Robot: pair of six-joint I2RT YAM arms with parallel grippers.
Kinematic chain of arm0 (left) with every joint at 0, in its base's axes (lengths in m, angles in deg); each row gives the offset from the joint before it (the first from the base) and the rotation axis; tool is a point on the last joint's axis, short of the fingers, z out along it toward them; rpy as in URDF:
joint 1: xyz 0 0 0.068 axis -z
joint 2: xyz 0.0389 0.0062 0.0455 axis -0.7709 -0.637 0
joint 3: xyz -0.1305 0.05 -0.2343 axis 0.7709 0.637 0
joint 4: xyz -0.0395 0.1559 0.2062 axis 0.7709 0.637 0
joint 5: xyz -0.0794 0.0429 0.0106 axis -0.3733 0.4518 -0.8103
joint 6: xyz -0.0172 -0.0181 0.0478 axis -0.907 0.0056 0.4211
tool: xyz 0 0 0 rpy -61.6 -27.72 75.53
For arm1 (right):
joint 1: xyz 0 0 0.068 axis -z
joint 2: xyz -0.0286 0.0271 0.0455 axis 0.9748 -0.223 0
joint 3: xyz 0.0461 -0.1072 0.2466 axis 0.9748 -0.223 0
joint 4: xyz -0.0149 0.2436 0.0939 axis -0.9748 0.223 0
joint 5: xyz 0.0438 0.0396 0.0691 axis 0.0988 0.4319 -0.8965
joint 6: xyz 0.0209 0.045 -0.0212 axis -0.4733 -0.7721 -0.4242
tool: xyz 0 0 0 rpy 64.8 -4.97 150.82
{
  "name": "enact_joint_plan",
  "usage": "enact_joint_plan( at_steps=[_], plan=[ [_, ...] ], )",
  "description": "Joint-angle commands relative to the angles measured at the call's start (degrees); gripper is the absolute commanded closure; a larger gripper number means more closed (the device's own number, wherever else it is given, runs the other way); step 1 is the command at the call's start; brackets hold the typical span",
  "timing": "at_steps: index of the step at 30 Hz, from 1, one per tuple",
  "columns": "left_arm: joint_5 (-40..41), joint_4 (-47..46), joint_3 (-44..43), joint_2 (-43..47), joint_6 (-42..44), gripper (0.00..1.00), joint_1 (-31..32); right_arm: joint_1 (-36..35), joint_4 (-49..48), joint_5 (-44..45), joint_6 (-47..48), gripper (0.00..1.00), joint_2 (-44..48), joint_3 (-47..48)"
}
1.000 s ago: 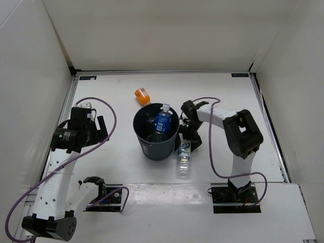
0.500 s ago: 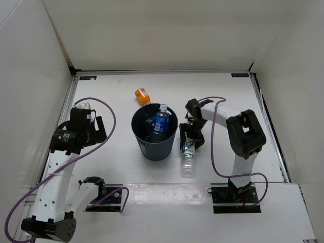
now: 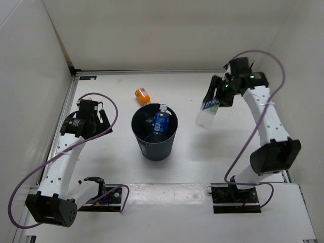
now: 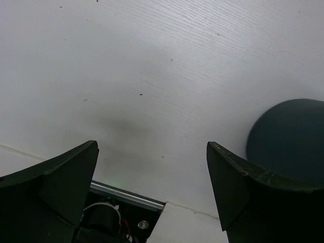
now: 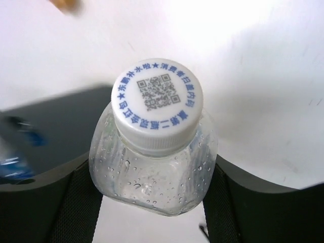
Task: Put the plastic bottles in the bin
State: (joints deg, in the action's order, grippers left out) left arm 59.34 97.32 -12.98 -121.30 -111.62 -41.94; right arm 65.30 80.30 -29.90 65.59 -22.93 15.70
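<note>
I will next raise my right gripper and move it across toward the bin, then lower the clear bottle into the bin's opening (image 3: 152, 124) (image 5: 24, 148).
My right gripper (image 3: 216, 97) is shut on the clear bottle with the white-blue label (image 3: 206, 113) and holds it in the air, right of the bin (image 3: 155, 132). In the right wrist view the bottle's white cap (image 5: 157, 104) points at the camera and the jaws press both its sides. The blue-labelled bottle (image 3: 160, 121) stands inside the bin, with a clear bottle dimly beside it. The short orange bottle (image 3: 142, 95) lies on the table behind the bin. My left gripper (image 3: 104, 123) is open and empty, left of the bin. The bin's dark side shows in the left wrist view (image 4: 288, 136).
White walls close the table on three sides. Arm base plates (image 3: 104, 195) and purple cables sit at the near edge. A metal rail (image 4: 126, 195) shows at the bottom of the left wrist view.
My right gripper has lifted the white-blue labelled bottle off the table beside the bin and carried it up and back to the right. My left arm has shifted slightly backward.
</note>
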Motion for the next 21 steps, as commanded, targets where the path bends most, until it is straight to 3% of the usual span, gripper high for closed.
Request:
enact_joint_plan(
  at_steps=[1, 6, 10, 11, 13, 16, 21],
  plan=[
    [-2.17, -4.06, 0.06, -1.8, -3.51, 0.01, 0.3, 1.7, 1.82, 0.69, 1.11, 0.96, 4.92, 8.8],
    [-3.58, -7.22, -0.47, -4.19, -4.83, 0.01, 0.3, 1.36, -7.58, -3.35, -1.01, 0.93, 10.36, 15.05],
    [-3.58, -8.19, 0.32, -4.98, -5.27, 0.01, 0.12, -8.03, -16.55, -0.03, 6.35, 0.93, 14.07, 15.22],
    [-3.49, -8.37, 0.41, -4.89, -5.35, 0.01, 0.21, -10.22, -15.34, 2.07, 15.17, 0.93, 13.72, 16.18],
    [-3.4, -8.46, 0.41, -4.98, -5.35, 0.01, 0.03, -17.6, -12.25, 4.28, 21.46, 0.95, 13.1, 17.43],
    [-3.58, -8.37, 0.5, -4.89, -5.27, 0.01, -0.23, -20.34, -16.72, 0.53, 21.49, 0.95, 13.11, 15.93],
    [-4.46, -7.41, 0.76, -4.89, -3.51, 0.01, -0.14, -25.71, -17.25, -4.93, 27.56, 0.94, 7.49, 21.9]
  ],
)
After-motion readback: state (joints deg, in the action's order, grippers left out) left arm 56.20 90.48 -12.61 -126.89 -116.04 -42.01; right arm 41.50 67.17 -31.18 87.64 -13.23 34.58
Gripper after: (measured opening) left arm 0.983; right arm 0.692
